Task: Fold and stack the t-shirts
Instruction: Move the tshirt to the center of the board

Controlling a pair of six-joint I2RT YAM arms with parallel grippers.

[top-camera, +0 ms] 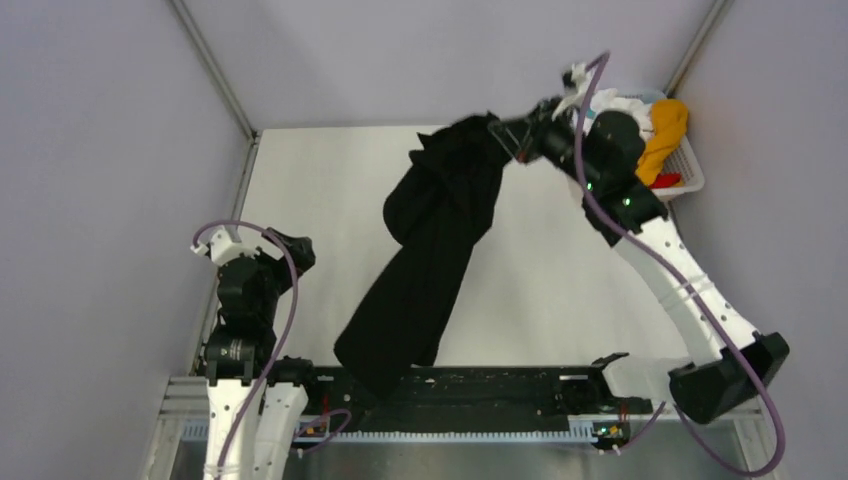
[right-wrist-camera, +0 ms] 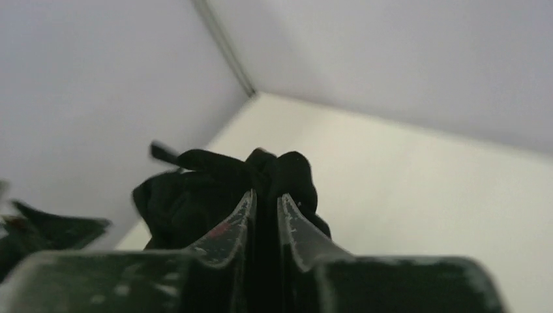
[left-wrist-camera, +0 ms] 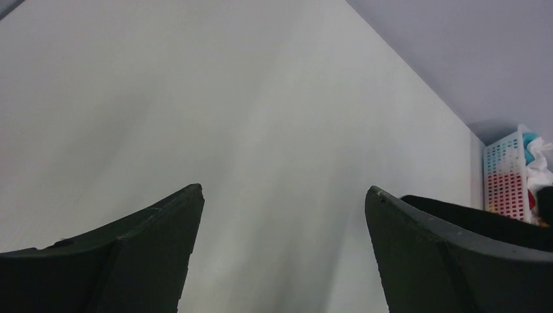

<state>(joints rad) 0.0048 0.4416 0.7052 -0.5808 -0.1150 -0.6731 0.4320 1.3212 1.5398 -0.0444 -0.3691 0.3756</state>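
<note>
Only the black t-shirt's upper end is held, so my left gripper will go across, back and down onto the lower part of its drape (top-camera: 391,328) next.
The black t-shirt (top-camera: 430,250) hangs in a long bunched drape from my right gripper (top-camera: 497,130), held high over the far middle of the table; its lower end reaches the near edge. In the right wrist view the gripper (right-wrist-camera: 267,195) is shut on a bunch of the black cloth (right-wrist-camera: 215,182). An orange-yellow shirt (top-camera: 664,135), a white one (top-camera: 622,103) and a bit of red one (top-camera: 666,181) sit in the basket. My left gripper (top-camera: 295,250) is raised at the left, open and empty (left-wrist-camera: 283,189).
The white slatted basket (top-camera: 690,170) stands at the far right corner; it also shows in the left wrist view (left-wrist-camera: 503,176). The white table (top-camera: 560,270) is walled by grey panels. A black rail (top-camera: 500,385) runs along the near edge.
</note>
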